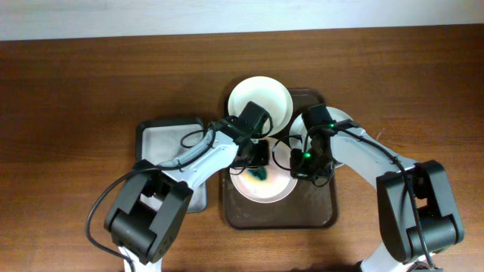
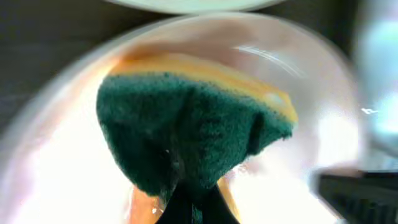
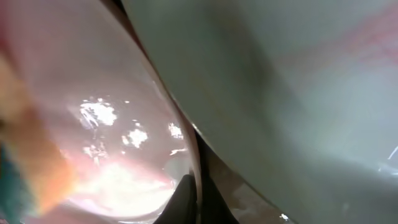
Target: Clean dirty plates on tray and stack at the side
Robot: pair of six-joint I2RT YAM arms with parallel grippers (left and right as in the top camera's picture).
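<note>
The plate-free grey tray point(image 1: 162, 143) lies to my left gripper's left in the overhead view, so next I raise that gripper off the plate, cross to the tray and lower to release.
The dark brown tray point(image 1: 325, 215) holds three plates. The front plate point(image 1: 268, 193) is white with a pinkish wet film. My left gripper point(image 1: 259, 165) is shut on a green-and-yellow sponge point(image 2: 193, 130) and holds it just above that plate point(image 2: 323, 149). My right gripper point(image 3: 196, 196) is shut on the same plate's right rim point(image 3: 186, 155), one finger on each side. A pale grey-green plate point(image 3: 298, 87) with faint reddish streaks lies just right of it, partly under my right arm point(image 1: 344, 121). A clean-looking white plate point(image 1: 261, 102) rests on the tray's far edge.
A grey metal tray point(image 1: 162, 140) lies left of the brown tray, partly under my left arm. Bare wooden table point(image 1: 76, 91) stretches to both sides and behind.
</note>
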